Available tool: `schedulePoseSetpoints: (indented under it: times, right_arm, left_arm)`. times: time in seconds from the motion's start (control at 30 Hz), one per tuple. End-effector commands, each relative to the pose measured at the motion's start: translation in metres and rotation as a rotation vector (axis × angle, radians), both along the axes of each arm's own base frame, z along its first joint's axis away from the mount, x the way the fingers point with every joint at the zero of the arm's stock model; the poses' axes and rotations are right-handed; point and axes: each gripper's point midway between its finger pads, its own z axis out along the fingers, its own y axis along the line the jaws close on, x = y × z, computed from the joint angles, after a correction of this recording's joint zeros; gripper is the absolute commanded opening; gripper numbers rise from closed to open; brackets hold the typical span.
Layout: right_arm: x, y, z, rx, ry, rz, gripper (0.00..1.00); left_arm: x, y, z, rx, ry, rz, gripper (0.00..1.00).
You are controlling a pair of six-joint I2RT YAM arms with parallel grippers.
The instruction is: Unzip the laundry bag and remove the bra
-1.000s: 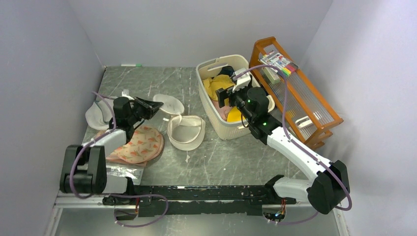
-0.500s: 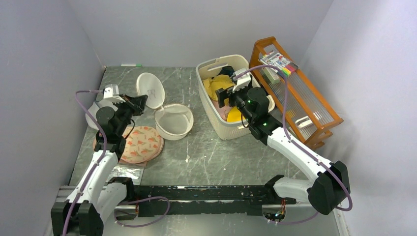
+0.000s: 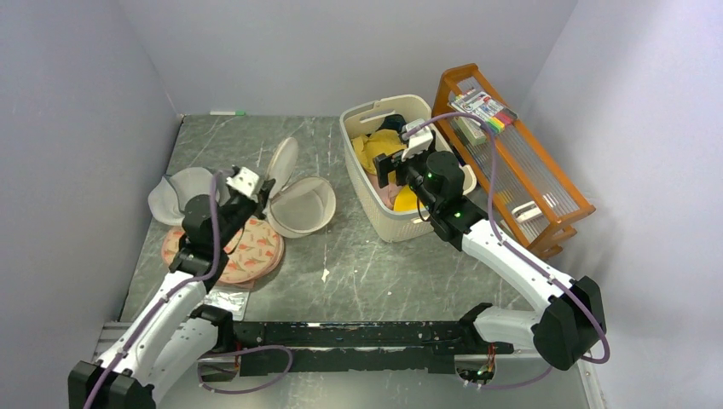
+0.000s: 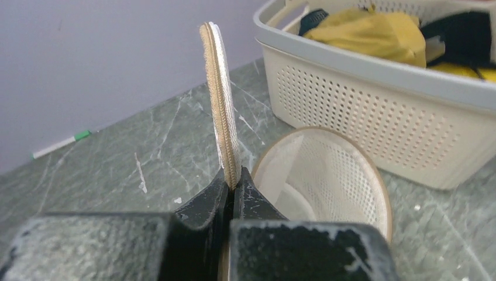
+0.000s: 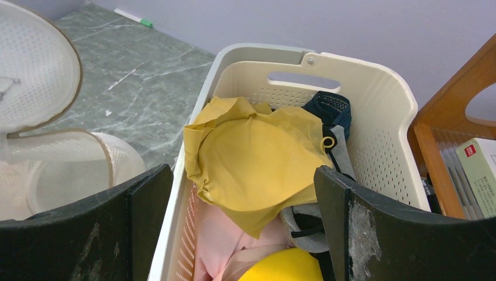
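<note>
The left gripper swings to the right in the top view next, over the open laundry bag. It then releases the lid's rim there, since the bag is empty.
The cream-white mesh laundry bag (image 3: 309,207) lies unzipped left of the basket, its bowl half (image 4: 327,170) facing up and showing nothing inside. My left gripper (image 3: 261,196) (image 4: 233,178) is shut on the zip rim of the lid half (image 3: 282,166) (image 4: 221,105), which stands on edge. The mustard-yellow bra (image 5: 257,155) (image 3: 376,152) rests on top of other clothes in the basket. My right gripper (image 5: 243,175) (image 3: 390,169) hovers open over it, touching nothing.
The white perforated basket (image 3: 426,223) also holds a pale pink garment (image 5: 219,246), a bright yellow piece (image 5: 286,266) and dark items. A pink printed round bag (image 3: 243,253) and a grey bag (image 3: 181,194) lie at the left. An orange wooden rack (image 3: 520,170) stands at the right.
My left gripper closed fully on the rim of the already open lid, then brought it up to stand on edge. The right arm stayed still.
</note>
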Motion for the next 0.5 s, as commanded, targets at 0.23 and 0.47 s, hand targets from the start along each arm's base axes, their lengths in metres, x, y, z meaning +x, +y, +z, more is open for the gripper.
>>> schedulePoseSetpoints:
  times: [0.23, 0.47]
  right_arm:
    - [0.001, -0.001, 0.008, 0.020, -0.026, -0.012, 0.92]
    - [0.003, 0.001, 0.005, 0.016, -0.019, -0.010, 0.92]
  left_arm:
    - [0.016, 0.010, -0.015, 0.540, -0.083, 0.152, 0.07]
    - [0.021, 0.001, -0.029, 0.718, -0.104, 0.126, 0.07]
